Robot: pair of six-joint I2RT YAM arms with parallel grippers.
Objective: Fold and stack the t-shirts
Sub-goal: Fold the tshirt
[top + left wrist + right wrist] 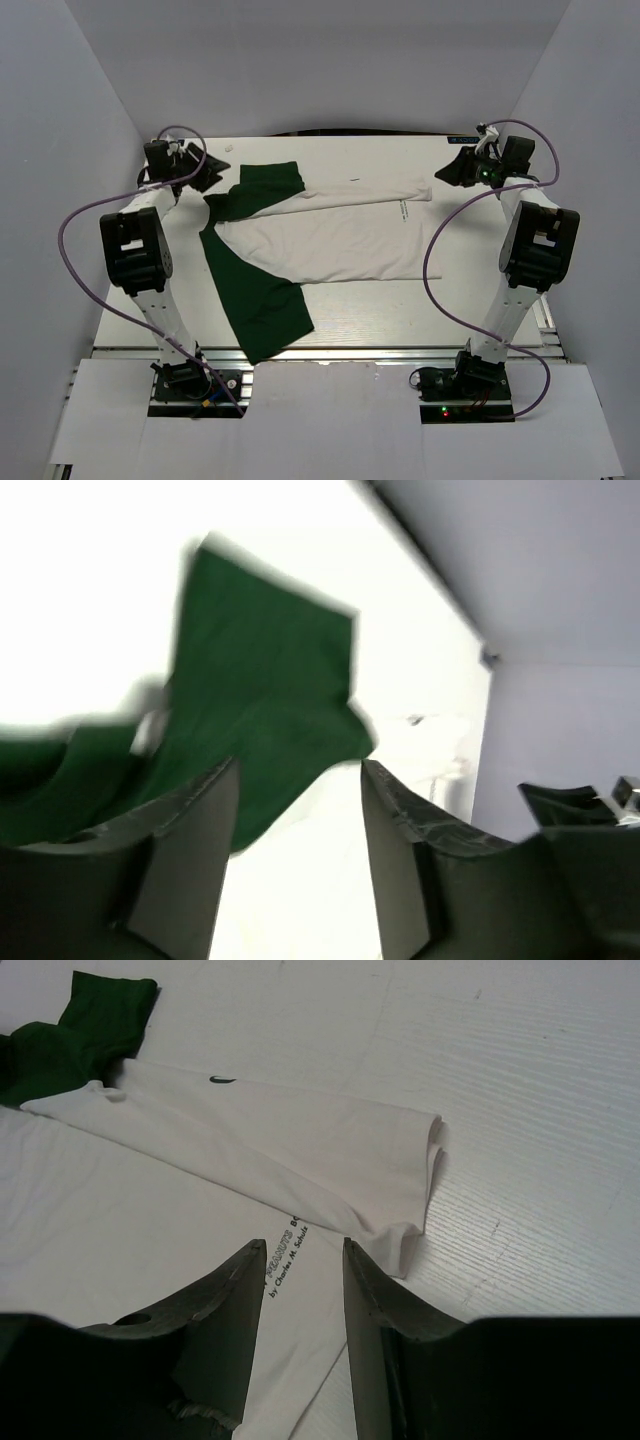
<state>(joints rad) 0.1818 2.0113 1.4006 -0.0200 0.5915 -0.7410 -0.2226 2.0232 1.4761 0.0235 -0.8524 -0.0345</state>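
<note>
My left gripper turns and goes down and outward onto its closest cuff corner point(244, 168) point(358, 738) next, since the far green sleeve sticks out past the folded white edge.
A white t-shirt with dark green sleeves point(330, 240) lies spread on the table, its far long edge folded over towards the middle. One green sleeve point(268, 190) lies at the far left, the other point(262, 305) at the near left. My left gripper point(205, 170) is open and empty, just left of the far sleeve point(260, 680). My right gripper point(452, 170) is open and empty, above the shirt's folded hem corner point(415, 1180) and the small printed text point(285, 1250).
The white table point(480, 300) is bounded by grey walls on three sides. Purple cables loop beside both arms. The near edge holds the arm bases on a metal rail point(330, 352).
</note>
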